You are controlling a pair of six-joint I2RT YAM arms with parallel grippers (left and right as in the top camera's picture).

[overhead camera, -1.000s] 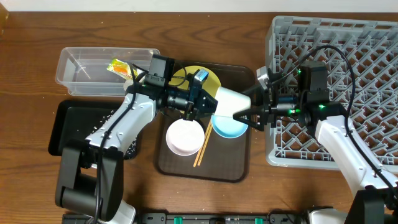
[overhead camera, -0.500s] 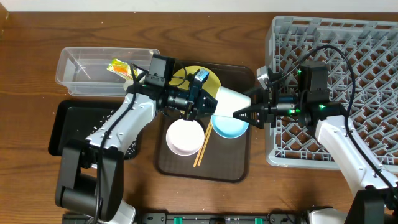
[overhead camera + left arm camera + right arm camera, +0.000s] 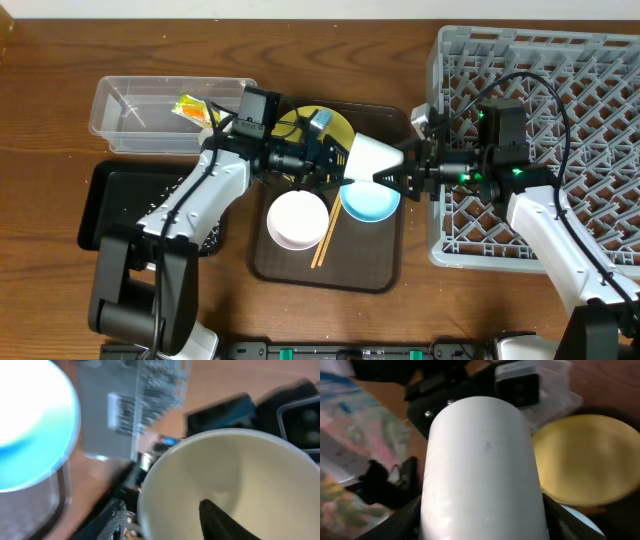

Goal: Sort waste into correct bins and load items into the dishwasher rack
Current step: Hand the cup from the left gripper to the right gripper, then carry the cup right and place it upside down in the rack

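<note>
My right gripper will next swing over the near part of the grey rack, tip downward, lower the cup (image 3: pixel 375 157) there and let go of it, since those pegs of the rack are empty.
The small pale cup (image 3: pixel 375 157) lies on its side in the air above the brown tray, between my two grippers. My left gripper (image 3: pixel 338 162) is at its mouth. In the left wrist view one finger (image 3: pixel 220 522) is inside the cup (image 3: pixel 240 475) and the other is outside the rim, with a wide gap, so the gripper (image 3: pixel 160 510) is open. My right gripper (image 3: pixel 393 175) is shut on the cup's base end. In the right wrist view the cup (image 3: pixel 480 460) fills the space between its fingers (image 3: pixel 482 520). The grey rack (image 3: pixel 580 90) is to the right.
The brown tray (image 3: pixel 380 260) holds the yellow plate (image 3: pixel 340 125), light blue bowl (image 3: pixel 370 203), white bowl (image 3: pixel 297 220) and chopsticks (image 3: pixel 325 238). The clear tub (image 3: pixel 130 115) at far left holds the green-and-orange wrapper (image 3: pixel 190 108). The black tray (image 3: pixel 115 200) is in front of it.
The cup has stayed nearly in place, held by my right gripper. My left gripper's fingers have spread apart from the cup's rim.
</note>
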